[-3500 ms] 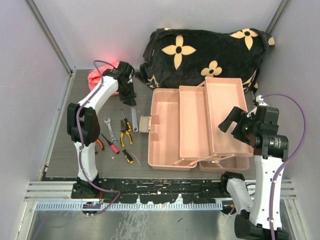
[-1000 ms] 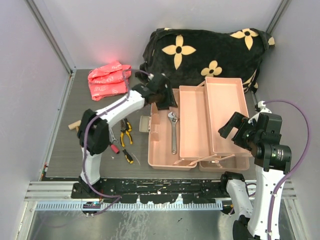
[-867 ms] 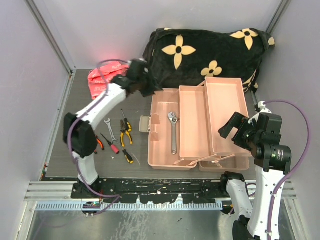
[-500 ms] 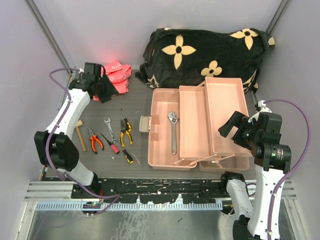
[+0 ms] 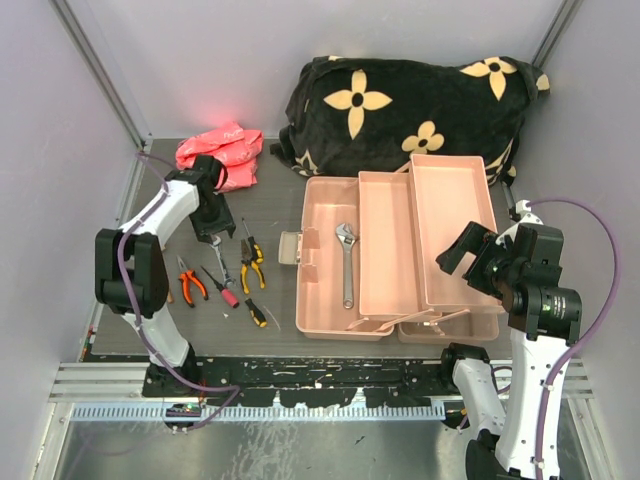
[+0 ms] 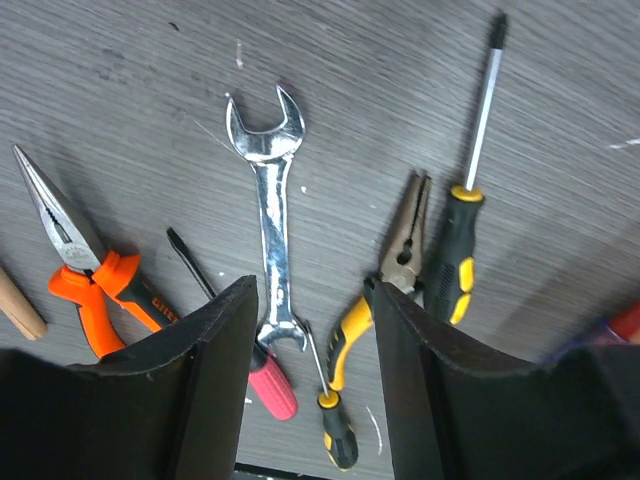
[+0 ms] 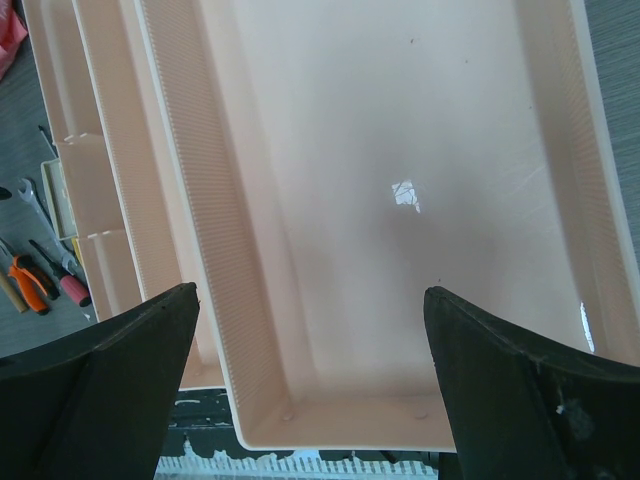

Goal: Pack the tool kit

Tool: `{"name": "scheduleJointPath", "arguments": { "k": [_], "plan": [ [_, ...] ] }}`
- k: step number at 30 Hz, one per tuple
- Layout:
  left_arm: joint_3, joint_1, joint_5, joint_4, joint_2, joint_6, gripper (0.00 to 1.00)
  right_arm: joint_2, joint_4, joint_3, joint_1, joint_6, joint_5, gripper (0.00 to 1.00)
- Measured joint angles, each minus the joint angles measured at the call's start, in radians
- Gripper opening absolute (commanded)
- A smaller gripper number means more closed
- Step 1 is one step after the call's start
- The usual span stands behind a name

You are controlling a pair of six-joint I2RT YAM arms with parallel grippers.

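Note:
I need to move my left gripper down onto the open-end wrench's handle [image 6: 272, 205] near the wrench's far end, because the red-handled screwdriver [image 6: 270, 385] is crowding only the wrench's near end.
The pink toolbox [image 5: 322, 300] lies open with its trays [image 5: 388, 240] folded out. An adjustable wrench [image 5: 346, 262] lies in its left compartment. My left gripper [image 5: 208, 224] is open and empty above the loose tools on the table. In the left wrist view the gripper [image 6: 312, 300] hovers over a small open-end wrench [image 6: 270, 215], with yellow pliers [image 6: 385, 280], a yellow-black screwdriver [image 6: 462, 215], a red-handled screwdriver [image 6: 270, 385] and orange pliers [image 6: 85, 270] around it. My right gripper [image 5: 470, 255] is open and empty over the right tray [image 7: 400, 180].
A pink cloth [image 5: 215, 155] lies at the back left. A black flowered blanket [image 5: 400, 100] is piled behind the toolbox. A wooden handle [image 6: 20, 305] shows at the left edge of the left wrist view. Walls close in both sides.
My left arm set the adjustable wrench in the toolbox, swung left past the pink cloth, and came down over the loose tools. The right arm has moved slightly toward the front.

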Motion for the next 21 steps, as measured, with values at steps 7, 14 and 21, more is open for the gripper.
{"name": "scheduleJointPath", "arguments": {
  "k": [7,14,21],
  "plan": [
    [0.001,0.021,-0.031,0.002,0.094,0.028,0.52,0.000,0.000,0.000,0.000,0.000,0.000,1.00],
    [-0.033,0.071,-0.029,0.018,0.136,0.031,0.49,0.001,0.000,0.000,0.000,0.000,0.000,1.00],
    [-0.067,0.078,-0.005,0.047,0.152,0.037,0.43,0.016,0.000,0.002,0.000,0.000,0.000,1.00]
  ]
}}
